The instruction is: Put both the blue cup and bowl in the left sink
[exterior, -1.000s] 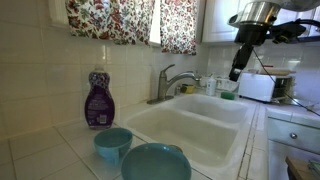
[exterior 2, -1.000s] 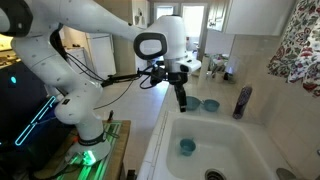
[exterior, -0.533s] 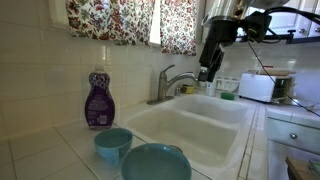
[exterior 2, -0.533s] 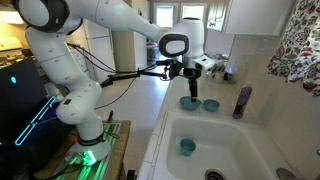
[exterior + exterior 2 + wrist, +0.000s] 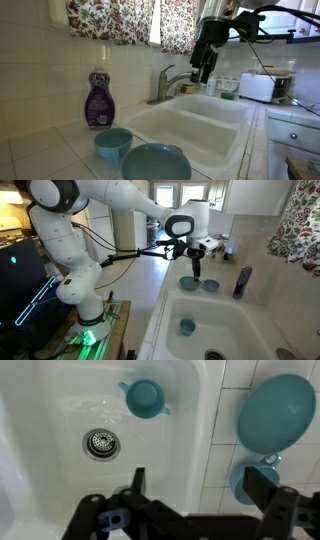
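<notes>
My gripper is to go toward the right in the wrist view next and come down onto the sink-side rim (image 5: pixel 129 136) (image 5: pixel 233 480) of the blue cup, because the cup stands below that way.
The blue cup (image 5: pixel 112 145) and the wider bowl (image 5: pixel 155 163) stand side by side on the white tiled counter beside the left sink (image 5: pixel 190 135). Seen from the wrist, the bowl (image 5: pixel 276 412) lies at the upper right. The cup (image 5: pixel 238 482) sits below it, partly hidden by my right finger. My gripper (image 5: pixel 200 482) hangs open and empty high above the tiles between the basin (image 5: pixel 60 420) and the cup. In both exterior views the gripper (image 5: pixel 203 70) (image 5: pixel 197 272) points straight down, well above the bowl (image 5: pixel 189 282) and the cup (image 5: pixel 210 285).
A small teal cup-like thing (image 5: pixel 145 398) lies in the basin near the drain (image 5: pixel 100 443). A purple soap bottle (image 5: pixel 99 100) stands on the counter by the wall. The faucet (image 5: pixel 172 82) rises behind the sink, and a floral curtain hangs above.
The arm has swung across the sink toward the counter with the cup and bowl. The gripper stayed open. Cup and bowl have not moved.
</notes>
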You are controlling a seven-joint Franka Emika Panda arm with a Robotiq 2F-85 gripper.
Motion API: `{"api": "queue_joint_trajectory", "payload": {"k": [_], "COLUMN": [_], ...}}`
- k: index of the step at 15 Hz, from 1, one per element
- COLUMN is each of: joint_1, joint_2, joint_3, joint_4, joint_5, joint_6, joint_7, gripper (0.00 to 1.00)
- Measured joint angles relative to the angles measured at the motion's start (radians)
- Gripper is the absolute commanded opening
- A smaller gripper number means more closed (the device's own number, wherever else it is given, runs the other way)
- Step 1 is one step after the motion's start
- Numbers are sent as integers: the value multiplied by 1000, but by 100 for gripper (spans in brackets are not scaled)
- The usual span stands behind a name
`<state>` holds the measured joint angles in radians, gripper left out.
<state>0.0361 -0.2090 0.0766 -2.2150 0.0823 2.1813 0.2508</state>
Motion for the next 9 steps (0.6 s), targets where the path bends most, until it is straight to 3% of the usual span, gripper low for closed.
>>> {"api": "queue_joint_trajectory", "payload": {"k": [3, 9], "joint_1": [2, 42], "joint_2": [32, 198], "joint_3": [7, 53], "joint_4": [-9, 32], "joint_5": [-1, 38], "joint_6": [-8, 119], "joint_7": [16, 177], "gripper": [100, 100]}}
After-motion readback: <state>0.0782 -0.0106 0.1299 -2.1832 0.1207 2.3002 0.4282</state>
